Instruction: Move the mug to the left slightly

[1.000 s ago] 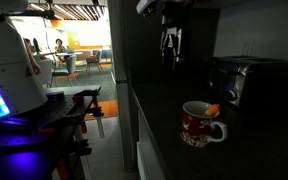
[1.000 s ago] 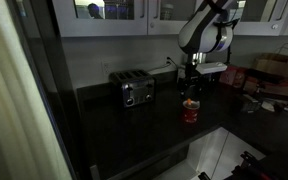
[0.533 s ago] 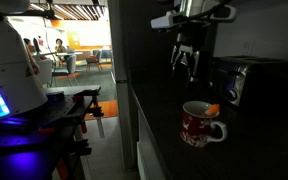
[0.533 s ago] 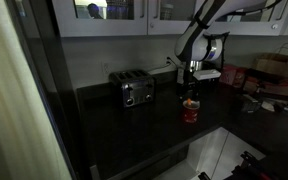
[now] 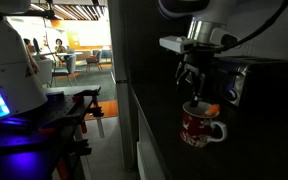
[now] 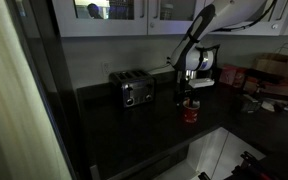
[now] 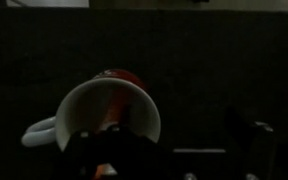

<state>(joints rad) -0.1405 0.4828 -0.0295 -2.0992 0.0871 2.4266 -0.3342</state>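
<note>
The side of the mug opposite the handle is just below my gripper, between its open fingers. My gripper will next move down until its fingers are on both sides of the mug's rim [image 5: 185, 107] [image 7: 158, 122] there, and then close.
The red speckled mug [image 5: 199, 127] stands upright on the black counter [image 5: 164, 140], white inside, with its white handle to the right. It also shows in the other exterior view [image 6: 190, 111]. My gripper [image 5: 193, 86] hangs just above the mug's rim, also seen from afar [image 6: 189, 93]. In the wrist view the mug [image 7: 106, 110] sits low and left, its handle [image 7: 39, 131] at the left. My gripper [image 7: 180, 150] looks open: one dark finger lies over the mug's mouth, the other to the right of the mug. It holds nothing.
A black toaster [image 5: 246, 76] stands close behind the mug, also seen at the counter's middle [image 6: 136, 91]. A paper bag [image 6: 280, 70] and small items sit at the counter's far end. The counter edge drops off in front.
The gripper has come down from high above the counter to just over the mug's rim. The mug has not moved.
</note>
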